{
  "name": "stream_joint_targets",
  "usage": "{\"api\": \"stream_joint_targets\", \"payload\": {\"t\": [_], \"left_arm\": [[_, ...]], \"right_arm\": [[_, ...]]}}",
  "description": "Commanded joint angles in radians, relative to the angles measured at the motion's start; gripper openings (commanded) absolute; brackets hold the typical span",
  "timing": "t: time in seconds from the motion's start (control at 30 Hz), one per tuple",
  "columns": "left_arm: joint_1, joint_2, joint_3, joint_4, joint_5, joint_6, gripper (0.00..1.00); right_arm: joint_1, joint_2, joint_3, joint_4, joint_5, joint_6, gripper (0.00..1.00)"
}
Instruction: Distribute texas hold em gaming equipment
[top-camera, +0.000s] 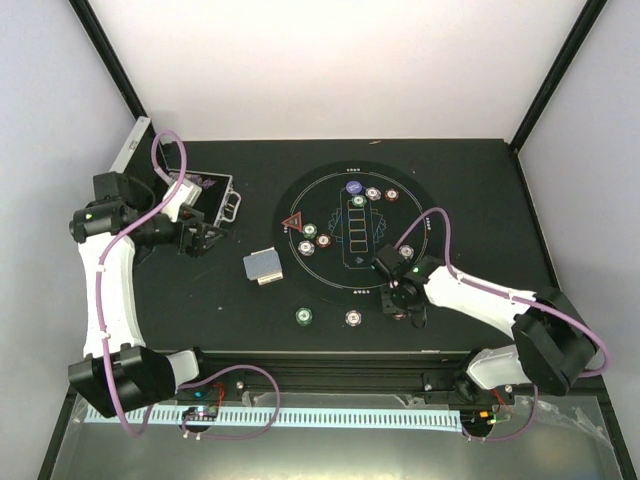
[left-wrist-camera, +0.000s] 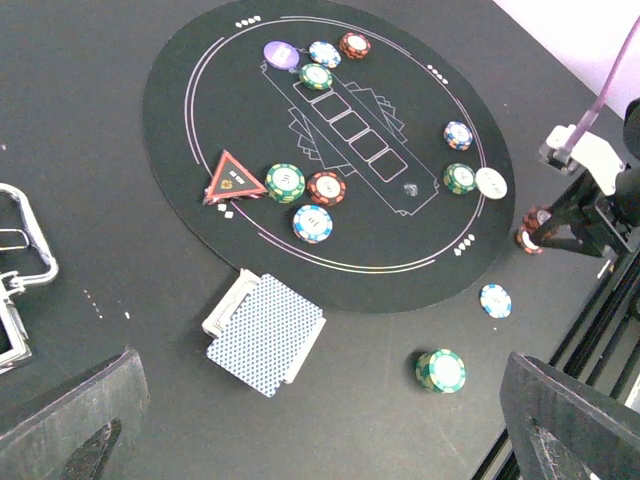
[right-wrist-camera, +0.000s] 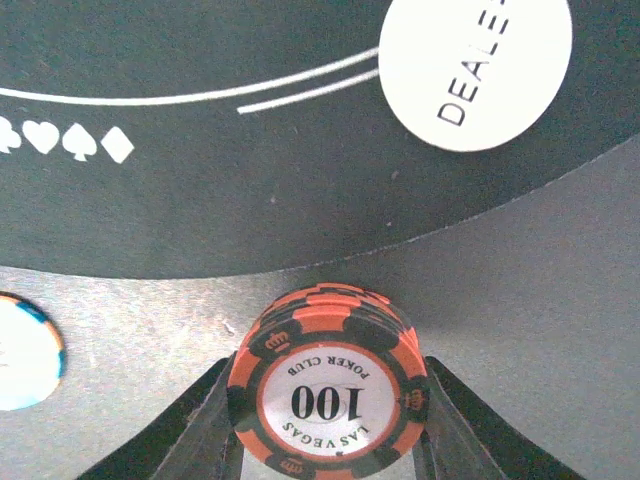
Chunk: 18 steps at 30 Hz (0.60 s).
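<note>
My right gripper is holding the stack and should next move outward past the dealer disc, then go down onto the mat (right-wrist-camera: 200, 180) beside the blue-white chips to let go of the stack, because red-and-black is missing there.
My right gripper (right-wrist-camera: 328, 402) is shut on a short stack of red-and-black "100" poker chips (right-wrist-camera: 330, 395), a finger pressing each side, just off the near edge of the round black mat (right-wrist-camera: 200, 180). The white dealer disc (right-wrist-camera: 475, 65) lies on the mat beyond it. In the top view the right gripper (top-camera: 400, 300) sits at the mat's near right rim. My left gripper (top-camera: 195, 240) hangs open by the silver case (top-camera: 205, 195), holding nothing. The deck of blue-backed cards (left-wrist-camera: 265, 333) lies left of the mat. A red triangle marker (left-wrist-camera: 232, 178) and several chips rest on the mat.
A green chip stack (left-wrist-camera: 441, 370) and a blue-white chip (left-wrist-camera: 495, 300) lie on the bare table near the mat's front edge. The case's handle (left-wrist-camera: 25, 250) is at the left wrist view's left side. The table's front rail (top-camera: 330, 375) runs just behind the arm bases.
</note>
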Motion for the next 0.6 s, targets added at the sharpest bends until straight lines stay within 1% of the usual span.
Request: {"api": "stream_joint_targets", "payload": {"t": [0.0, 0.07, 0.13, 0.27, 0.43, 0.57], "left_arm": [[0.006, 0.016, -0.018, -0.029, 0.017, 0.057, 0.99], [0.006, 0.019, -0.025, -0.033, 0.013, 0.078, 0.99], [0.006, 0.022, -0.036, -0.039, 0.002, 0.107, 0.99], [0.006, 0.037, -0.057, -0.019, -0.048, 0.113, 0.99], [0.006, 0.049, -0.058, -0.044, -0.074, 0.148, 0.99], [0.006, 0.047, -0.054, -0.046, -0.085, 0.154, 0.99]], "right_arm": [[0.003, -0.041, 0.092, -0.086, 0.061, -0.021, 0.18], [-0.011, -0.044, 0.153, -0.126, 0.091, -0.038, 0.19], [-0.050, -0.034, 0.219, -0.149, 0.105, -0.068, 0.19], [-0.199, 0.024, 0.330, -0.149, 0.095, -0.145, 0.19], [-0.365, 0.140, 0.423, -0.113, 0.074, -0.210, 0.19], [-0.445, 0.238, 0.435, -0.070, 0.050, -0.227, 0.19]]}}
